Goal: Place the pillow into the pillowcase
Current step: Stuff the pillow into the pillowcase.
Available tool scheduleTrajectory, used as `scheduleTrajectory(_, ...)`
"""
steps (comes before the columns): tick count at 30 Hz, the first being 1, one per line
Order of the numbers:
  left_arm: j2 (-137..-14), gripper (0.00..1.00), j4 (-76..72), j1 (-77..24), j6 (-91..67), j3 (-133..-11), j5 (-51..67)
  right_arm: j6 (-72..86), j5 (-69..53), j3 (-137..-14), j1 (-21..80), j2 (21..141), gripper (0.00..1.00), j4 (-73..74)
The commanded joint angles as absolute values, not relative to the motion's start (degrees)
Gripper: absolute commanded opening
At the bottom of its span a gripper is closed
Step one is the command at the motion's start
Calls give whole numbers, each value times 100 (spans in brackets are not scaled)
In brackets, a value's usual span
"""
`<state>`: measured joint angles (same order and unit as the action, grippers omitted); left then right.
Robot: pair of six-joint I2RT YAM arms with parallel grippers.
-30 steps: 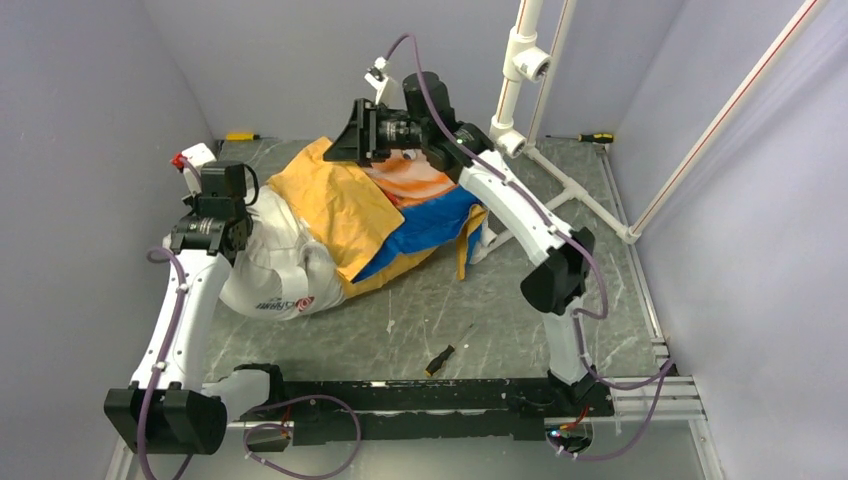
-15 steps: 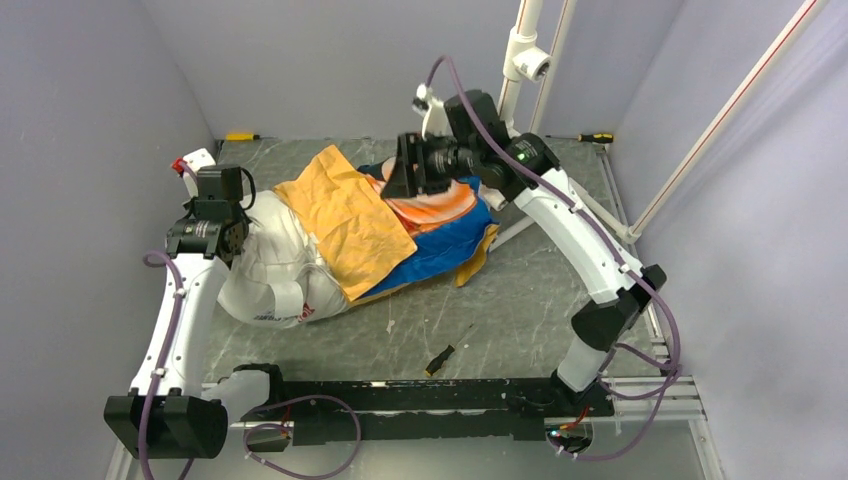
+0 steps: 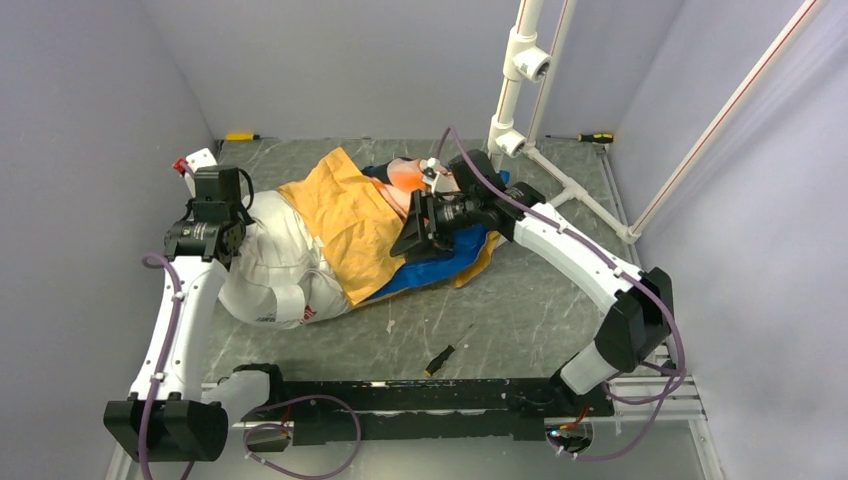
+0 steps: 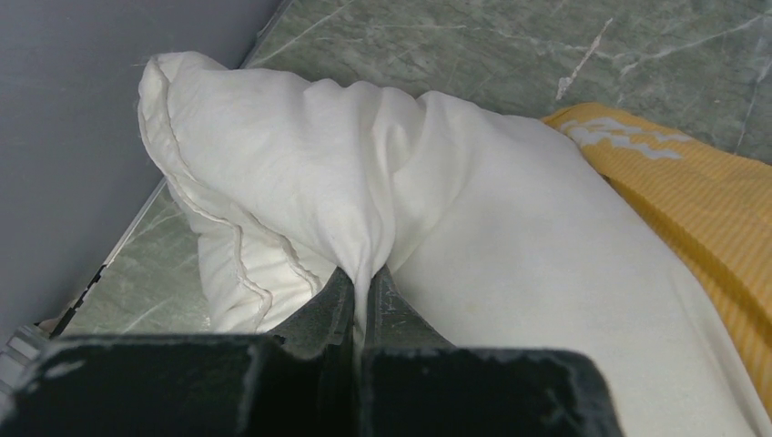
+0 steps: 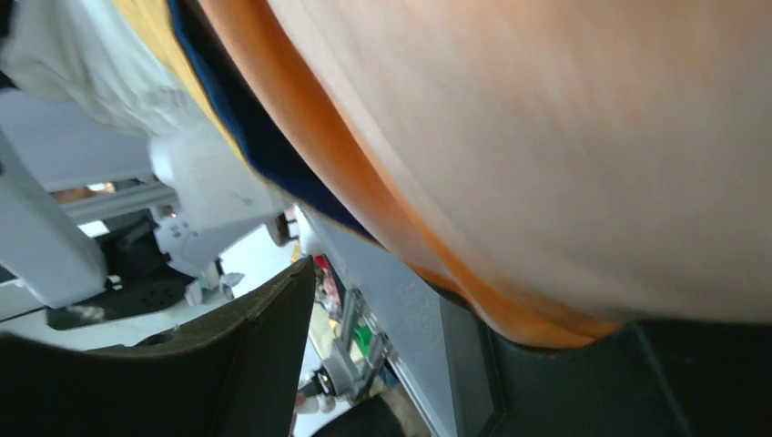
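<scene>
I will keep my left gripper closed on the fold of the pillow next, almost where it is now, and release it a little later, because my right gripper is still working at the yellow cover.
The white pillow [image 3: 277,272] lies at the table's left side, its right part under the pillowcase [image 3: 350,215], which shows yellow on top and blue along its near edge. My left gripper [image 4: 369,273] is shut on a pinched fold of the pillow [image 4: 364,173] near its corner by the left wall. Beside that fold lies the yellow pillowcase [image 4: 692,200]. My right gripper [image 3: 415,232] hangs low over the pillowcase's right half. Its jaws [image 5: 410,300] stand open; orange and blue pillowcase fabric [image 5: 546,137] drapes over one finger, with nothing between the two.
A white pipe frame [image 3: 520,70] rises at the back right. Two screwdrivers [image 3: 243,136] [image 3: 597,137] lie along the back edge. A small black tool [image 3: 440,358] lies near the front rail. Grey walls close in on three sides.
My right arm has swung from high over the pillowcase's back edge to the right and down onto its right half. The yellow layer has slid slightly right and toward the front. The left gripper has kept its grip.
</scene>
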<state>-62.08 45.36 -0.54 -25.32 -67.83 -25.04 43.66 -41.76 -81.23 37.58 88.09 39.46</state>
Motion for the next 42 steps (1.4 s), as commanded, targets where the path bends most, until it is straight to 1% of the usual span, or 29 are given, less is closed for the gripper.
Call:
scheduleTrajectory(1, -6140, 0, 4390, -165, -2812, -6930, -1596, 5133, -4515, -8303, 3778, 9210, 53, 2096)
scheduleTrajectory(2, -6131, 0, 4394, -164, -2806, -6957, -1598, 5165, -4533, -8512, 3814, 9383, 48, 1985)
scheduleTrajectory(3, -6120, 0, 4394, -160, -2808, -6979, -1607, 5197, -4595, -8694, 3852, 9563, 41, 1922)
scheduleTrajectory(6, -6108, 0, 4378, -164, -2823, -7067, -1614, 5338, -4854, -9248, 3999, 10140, 4, 1652)
scheduleTrajectory(7, -6104, 0, 4351, -165, -2818, -7085, -1587, 5354, -4954, -9487, 4065, 10303, 0, 1636)
scheduleTrajectory(12, -6231, 0, 4320, -154, -2773, -7313, -1452, 4938, -5359, -10846, 4379, 10957, 0, 2074)
scheduleTrajectory(16, -6544, 0, 4415, -158, -2539, -7735, -1434, 5290, -5595, -10997, 4401, 11129, 0, 1276)
scheduleTrajectory(19, -7026, 0, 4678, -145, -2495, -8282, -1509, 5108, -5648, -11542, 4337, 11458, 0, 1397)
scheduleTrajectory(20, -7170, 0, 4777, -126, -2499, -8428, -1531, 4880, -5578, -11797, 4321, 11523, 2, 1631)
scheduleTrajectory(22, -7485, 0, 4967, -37, -2517, -8676, -1449, 4171, -5159, -12586, 4275, 11640, 27, 2781)
scheduleTrajectory(23, -7633, 0, 5049, -12, -2555, -8772, -1356, 3805, -4910, -12997, 4265, 11679, 37, 3336)
scheduleTrajectory(24, -7778, 0, 5118, 112, -2626, -8858, -1278, 3394, -4558, -13340, 4255, 11689, 45, 3916)
scheduleTrajectory(26, -7996, 0, 5173, 254, -2789, -8957, -1126, 2770, -3829, -13673, 4246, 11578, 56, 4772)
scheduleTrajectory(28, -8173, 0, 5095, 364, -2966, -8974, -995, 2334, -3208, -13483, 4252, 11257, 60, 5324)
scheduleTrajectory(30, -8377, 0, 5025, 466, -3112, -9014, -832, 2053, -2628, -12937, 4254, 10795, 64, 5647)
scheduleTrajectory(33, -8689, 0, 4976, 556, -3282, -9136, -624, 1851, -2132, -12064, 4257, 10141, 70, 5947)
scheduleTrajectory(37, -8958, 0, 4903, 571, -3303, -9254, -441, 1928, -2451, -11069, 4309, 9628, 72, 5744)
scheduleTrajectory(39, -8972, 0, 4860, 571, -3306, -9243, -407, 1981, -2603, -10569, 4468, 9526, 72, 5419)
scheduleTrajectory(42, -8959, 0, 4836, 576, -3286, -9229, -362, 2041, -2610, -10141, 4814, 9556, 72, 4778)
